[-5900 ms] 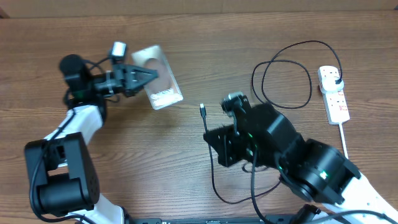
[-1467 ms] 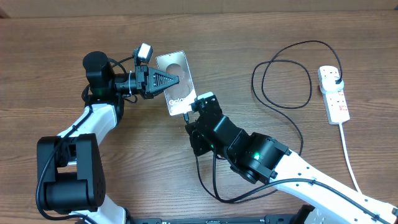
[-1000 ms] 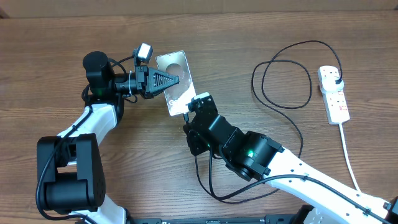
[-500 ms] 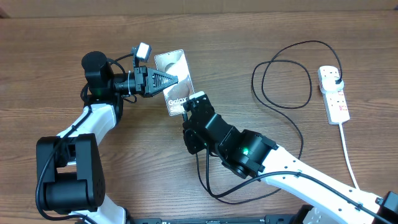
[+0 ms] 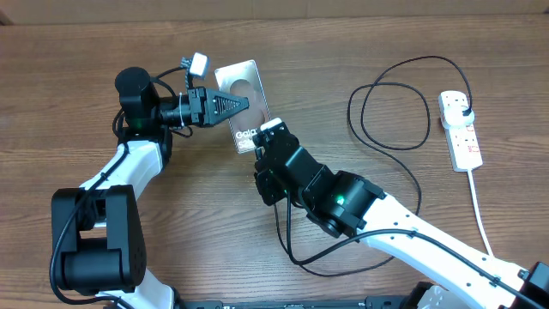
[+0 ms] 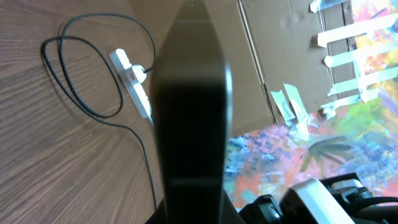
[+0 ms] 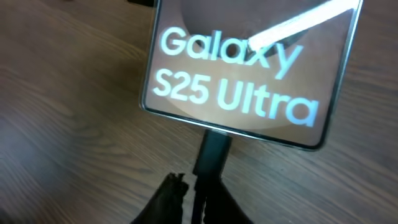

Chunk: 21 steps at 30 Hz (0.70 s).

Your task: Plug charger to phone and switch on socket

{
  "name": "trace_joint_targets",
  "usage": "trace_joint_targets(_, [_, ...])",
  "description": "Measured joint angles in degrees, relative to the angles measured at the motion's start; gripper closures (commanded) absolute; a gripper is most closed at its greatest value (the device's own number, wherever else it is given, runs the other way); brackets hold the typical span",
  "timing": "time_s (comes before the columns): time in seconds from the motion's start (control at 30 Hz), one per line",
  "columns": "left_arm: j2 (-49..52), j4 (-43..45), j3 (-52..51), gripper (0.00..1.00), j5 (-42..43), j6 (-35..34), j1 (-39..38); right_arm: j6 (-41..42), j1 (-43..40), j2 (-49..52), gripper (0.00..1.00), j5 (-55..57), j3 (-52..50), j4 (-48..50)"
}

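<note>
My left gripper next carries the tilted phone down and to its right in the overhead view to release it, since the tabletop lies there.
My left gripper (image 5: 238, 105) is shut on the phone (image 5: 244, 86) and holds it tilted above the table. In the left wrist view the phone (image 6: 189, 118) shows edge-on as a dark slab. In the right wrist view the phone (image 7: 245, 68) shows white "Galaxy S25 Ultra" text. My right gripper (image 5: 268, 137) is starting to let go of the charger's small connector (image 7: 211, 151), whose tip touches the phone's lower edge. The black cable (image 5: 390, 112) loops across the table to a white plug (image 5: 464, 106) seated in the white socket (image 5: 461, 137).
The socket's thick white cord (image 5: 477, 210) runs down toward the front right edge. Slack cable (image 5: 292, 249) hangs in a loop under my right arm. The socket (image 6: 134, 78) and cable loops (image 6: 81, 74) also show in the left wrist view.
My right gripper has moved down and left with the connector until it meets the phone's lower edge. My left gripper has shifted the phone slightly upward.
</note>
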Motion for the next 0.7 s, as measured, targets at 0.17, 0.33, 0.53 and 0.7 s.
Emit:
trace_joint_targets(0.17, [0.0,-0.02,-0.02,0.96,-1.51,1.01,-1.03,-0.33,0.04,-0.17,0.34,-0.74,3.17,-3.1])
trace_joint_targets(0.33, [0.02,-0.44,-1.03,0.96,-5.29,0.83,-6.27,-1.14,-1.27,-7.17,0.0,1.44,9.25,-5.66])
trace_joint_targets(0.53, [0.02,-2.89,-1.01,0.96,-18.45,-0.42,-15.41,-1.14,-7.89,-24.39,0.0,5.7,11.61,-11.41])
trace_joint_targets(0.7, [0.2,-23.74,3.02,0.96,-30.88,3.19,-23.37,-1.11,-15.04,-36.04,0.0,9.4,11.96,-17.07])
